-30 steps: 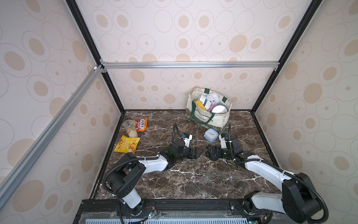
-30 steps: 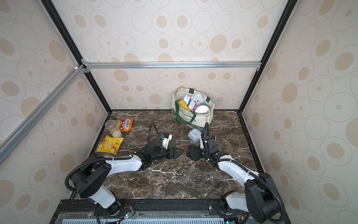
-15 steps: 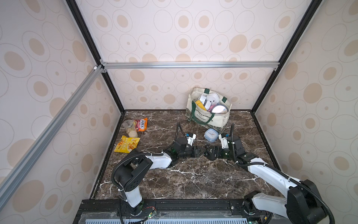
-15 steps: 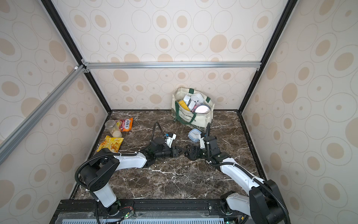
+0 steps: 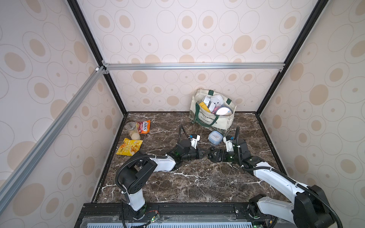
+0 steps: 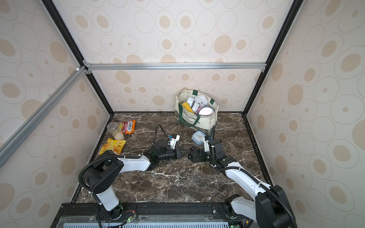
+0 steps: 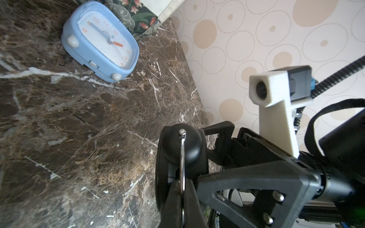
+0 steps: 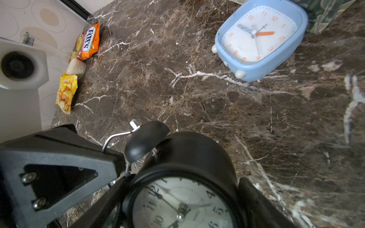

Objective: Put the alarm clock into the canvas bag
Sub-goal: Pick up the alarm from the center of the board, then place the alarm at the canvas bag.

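Observation:
My left gripper is going to rise next and move outward over the bag's opening (image 5: 213, 104) to release the clock's wire handle there, because the front side of the bag blocks a low path.
A black twin-bell alarm clock (image 8: 181, 205) hangs between my two grippers at mid-table in both top views (image 5: 210, 155) (image 6: 190, 155). My right gripper (image 8: 183, 197) grips its round body, one finger on each side. My left gripper (image 7: 182, 194) is shut on the clock's thin wire handle (image 7: 183, 158). A second, light blue alarm clock (image 5: 215, 137) (image 7: 100, 41) (image 8: 258, 37) lies face up on the marble, just in front of the canvas bag (image 5: 223, 123) (image 6: 208, 123). The bag stands open at the back right.
The bag holds several items, among them a yellow box (image 5: 204, 106) and a round mirror-like lid (image 5: 223, 111). At the left edge lie an orange candy packet (image 5: 143, 127), a clear jar (image 5: 132, 131) and a yellow chip bag (image 5: 129, 146). Patterned walls enclose three sides.
My left gripper reached right to the black clock and went from open to shut on its wire handle. The right gripper kept its grip and shifted slightly.

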Robot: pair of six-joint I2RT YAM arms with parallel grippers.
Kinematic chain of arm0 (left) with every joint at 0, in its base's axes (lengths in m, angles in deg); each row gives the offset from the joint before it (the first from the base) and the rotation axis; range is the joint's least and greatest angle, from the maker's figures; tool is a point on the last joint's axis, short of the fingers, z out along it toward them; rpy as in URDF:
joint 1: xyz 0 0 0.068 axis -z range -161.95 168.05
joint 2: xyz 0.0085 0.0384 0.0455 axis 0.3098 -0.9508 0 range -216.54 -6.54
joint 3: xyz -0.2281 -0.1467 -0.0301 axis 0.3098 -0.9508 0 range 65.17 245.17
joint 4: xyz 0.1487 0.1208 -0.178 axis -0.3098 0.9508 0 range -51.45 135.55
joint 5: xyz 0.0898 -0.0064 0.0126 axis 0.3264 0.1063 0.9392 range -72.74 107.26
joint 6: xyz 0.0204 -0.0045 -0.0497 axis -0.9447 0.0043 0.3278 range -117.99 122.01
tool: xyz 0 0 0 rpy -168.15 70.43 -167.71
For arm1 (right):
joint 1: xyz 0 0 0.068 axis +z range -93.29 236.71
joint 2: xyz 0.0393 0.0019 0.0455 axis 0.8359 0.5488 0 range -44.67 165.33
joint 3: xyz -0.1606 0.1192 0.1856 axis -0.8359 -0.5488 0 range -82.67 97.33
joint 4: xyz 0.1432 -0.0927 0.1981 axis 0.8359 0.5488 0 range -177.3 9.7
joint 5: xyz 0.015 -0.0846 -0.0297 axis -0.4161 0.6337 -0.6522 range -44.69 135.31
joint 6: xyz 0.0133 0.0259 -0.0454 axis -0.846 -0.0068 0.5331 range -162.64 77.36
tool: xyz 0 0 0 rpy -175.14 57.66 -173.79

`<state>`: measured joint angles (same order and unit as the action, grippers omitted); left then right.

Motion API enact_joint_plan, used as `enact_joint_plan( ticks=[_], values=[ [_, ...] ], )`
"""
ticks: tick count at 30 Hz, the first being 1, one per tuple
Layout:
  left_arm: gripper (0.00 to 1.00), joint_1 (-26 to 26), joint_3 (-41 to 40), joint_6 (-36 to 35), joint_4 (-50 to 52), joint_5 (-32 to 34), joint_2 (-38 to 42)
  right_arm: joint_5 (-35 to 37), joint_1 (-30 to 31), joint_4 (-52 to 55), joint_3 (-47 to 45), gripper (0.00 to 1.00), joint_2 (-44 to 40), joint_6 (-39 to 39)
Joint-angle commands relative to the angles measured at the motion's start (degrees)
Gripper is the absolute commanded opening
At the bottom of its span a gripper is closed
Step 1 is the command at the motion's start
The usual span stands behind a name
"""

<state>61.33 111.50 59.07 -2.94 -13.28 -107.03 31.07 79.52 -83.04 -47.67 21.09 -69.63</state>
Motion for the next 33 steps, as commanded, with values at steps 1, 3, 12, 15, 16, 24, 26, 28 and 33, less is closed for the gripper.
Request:
enact_joint_plan(
  ticks=[1, 3, 12, 15, 16, 24, 26, 28, 33],
  values=[
    [0.0, -0.1, 0.6, 1.0, -3.7, 1.5, 1.8, -1.7, 0.5, -4.1, -0.4, 0.82, -3.0, 0.1],
    [0.0, -0.1, 1.0, 0.4, -3.6, 3.2, 3.2, -1.5, 0.4, -4.3, -0.3, 0.91, -4.1, 0.2],
    [0.0, -0.2, 10.9, -10.5, 13.0, 18.2, 7.1, 9.9, 1.4, -3.1, -1.0, 1.0, -13.3, 2.1],
    [0.0, -1.2, 14.0, -11.8, 10.6, 19.3, 7.3, 11.6, 1.5, -2.6, -1.6, 1.0, -15.9, 3.7],
    [0.0, -1.7, 14.9, -11.4, 8.8, 19.3, 7.3, 11.9, 1.5, -2.1, -1.7, 1.0, -16.0, 3.8],
    [0.0, -5.7, 27.0, -9.0, 0.7, 19.6, 1.2, 11.4, 1.5, -3.8, -4.5, 1.0, -12.9, 2.3],
    [0.0, -6.9, 31.4, -8.1, -0.1, 19.5, -2.4, 12.3, 1.5, -4.2, -5.0, 1.0, -12.6, 2.1],
    [0.0, -8.2, 36.0, -6.7, -1.7, 17.5, -6.7, 13.2, 1.5, -3.8, -5.0, 1.0, -12.1, 2.5],
    [0.0, -10.4, 51.0, -5.7, 0.3, 13.6, -19.1, 13.4, 1.5, -3.2, -4.7, 1.0, -10.6, 3.0]
  ],
)
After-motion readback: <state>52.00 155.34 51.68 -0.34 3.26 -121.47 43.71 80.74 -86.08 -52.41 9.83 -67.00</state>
